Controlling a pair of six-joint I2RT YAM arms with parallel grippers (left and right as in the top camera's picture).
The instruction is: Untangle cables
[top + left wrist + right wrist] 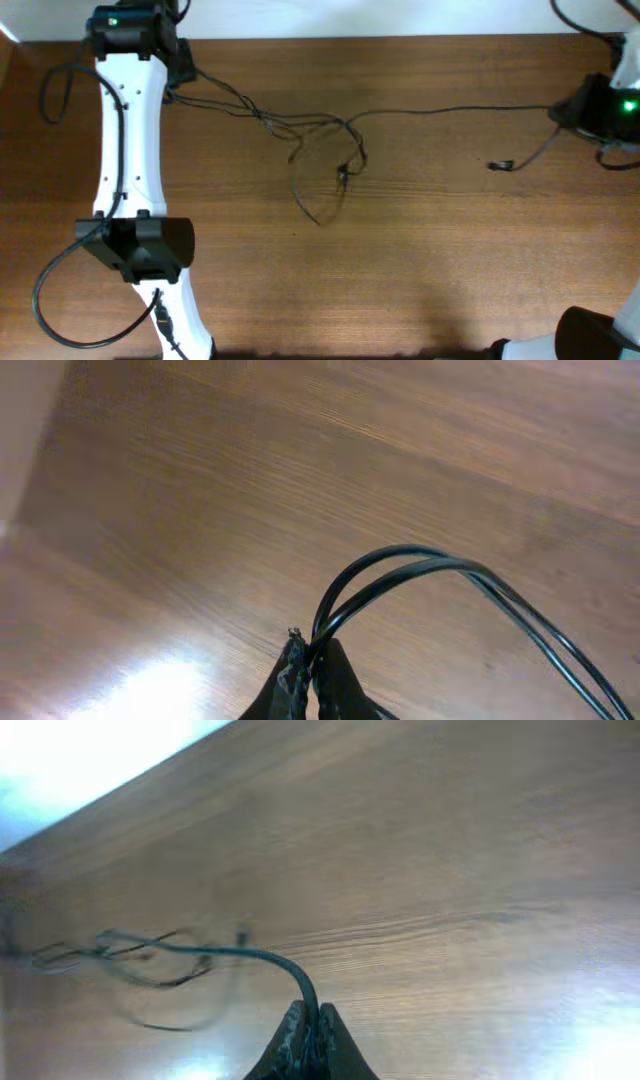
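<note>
The robot will move its right gripper to the left in the overhead view next, over the tabletop [418,116] beside the tangle, and let go of the cable, since the cable is stretched straight.
Thin black cables [340,150] stretch across the wooden table, with a loose tangle of loops at the middle. One plug end [500,165] hangs in the air at the right. My left gripper [185,80] at the back left is shut on two cable strands [420,565]; its fingers [312,660] pinch them together. My right gripper [560,112] at the far right is shut on one cable [250,955]; its fingers [308,1030] are closed round it. The blurred tangle [150,975] lies beyond in the right wrist view.
My white left arm [130,150] runs along the table's left side, with its own thick black cable looping beside it. Part of the right arm's base [600,335] shows at the front right corner. The table's back edge [400,38] meets a pale wall.
</note>
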